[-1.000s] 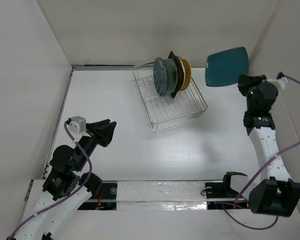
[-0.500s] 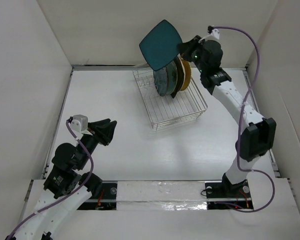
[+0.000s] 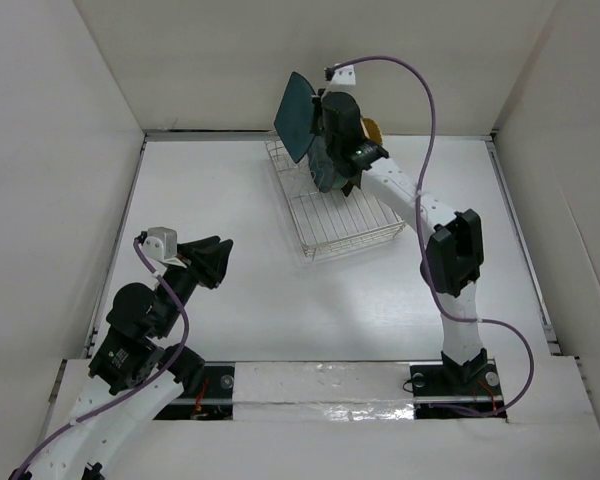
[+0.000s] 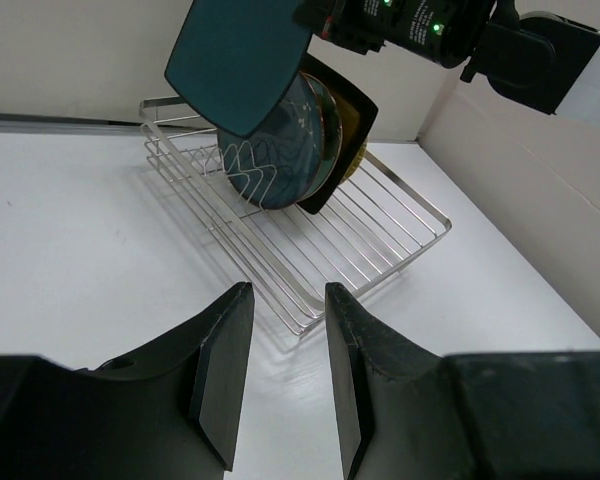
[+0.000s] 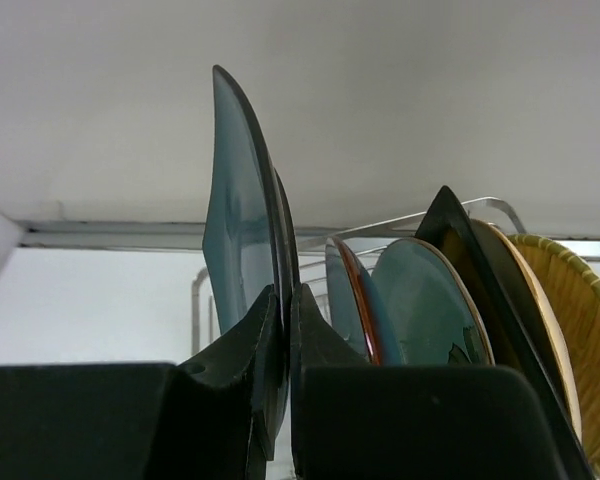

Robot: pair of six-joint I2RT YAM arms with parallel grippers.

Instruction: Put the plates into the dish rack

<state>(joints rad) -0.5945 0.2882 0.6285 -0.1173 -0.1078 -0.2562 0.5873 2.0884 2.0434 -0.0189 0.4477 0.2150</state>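
The square teal plate is still hanging above empty wires beside the round plates in the rack, so the robot's right gripper will next lower it, tilting downward, and then let it go there.
The silver wire dish rack (image 3: 365, 215) stands at the table's far middle and holds several plates (image 3: 332, 160) upright at its back end. My right gripper (image 3: 317, 118) is shut on the square dark teal plate (image 3: 297, 115) and holds it on edge above the rack's back left part. In the right wrist view the square teal plate (image 5: 235, 210) stands upright between the jaws (image 5: 283, 300), left of the racked round plates (image 5: 420, 300). In the left wrist view the teal plate (image 4: 238, 55) hangs over the rack (image 4: 380, 225). My left gripper (image 3: 212, 262) is open and empty, high at the near left.
White walls close in the table on the left, back and right. A taped strip (image 3: 330, 385) runs along the near edge between the arm bases. The rack's front half (image 3: 355, 235) holds no plates.
My right gripper has carried the square teal plate from the far right to above the rack and turned it on edge. The left arm has not moved.
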